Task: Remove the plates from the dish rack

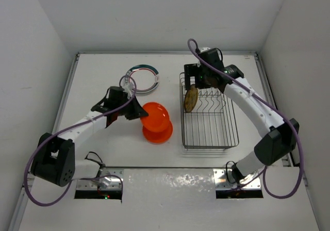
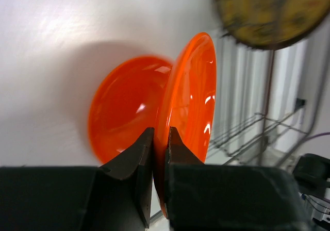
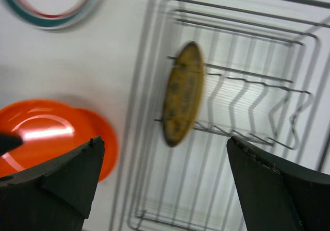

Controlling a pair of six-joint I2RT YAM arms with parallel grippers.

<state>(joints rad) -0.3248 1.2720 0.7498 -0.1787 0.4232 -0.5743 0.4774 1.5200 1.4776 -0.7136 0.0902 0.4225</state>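
Note:
Next, my right gripper moves down until its fingers straddle the plate's rim. The dark-edged yellow plate stands with its rim up.
My left gripper is shut on the rim of a plain orange-red plate, held tilted on edge above the table, left of the dish rack. A second orange-red dish lies on the table just under it. The yellow-tan plate with the dark pattern stands upright in the tines at the rack's far left. My right gripper is open and empty above that plate. A white plate with a green-and-red rim lies flat at the back.
The rack's wire tines run to the right of the yellow plate, with no other plates in them. White walls enclose the table on the left, back and right. The purple cables loop off both arms.

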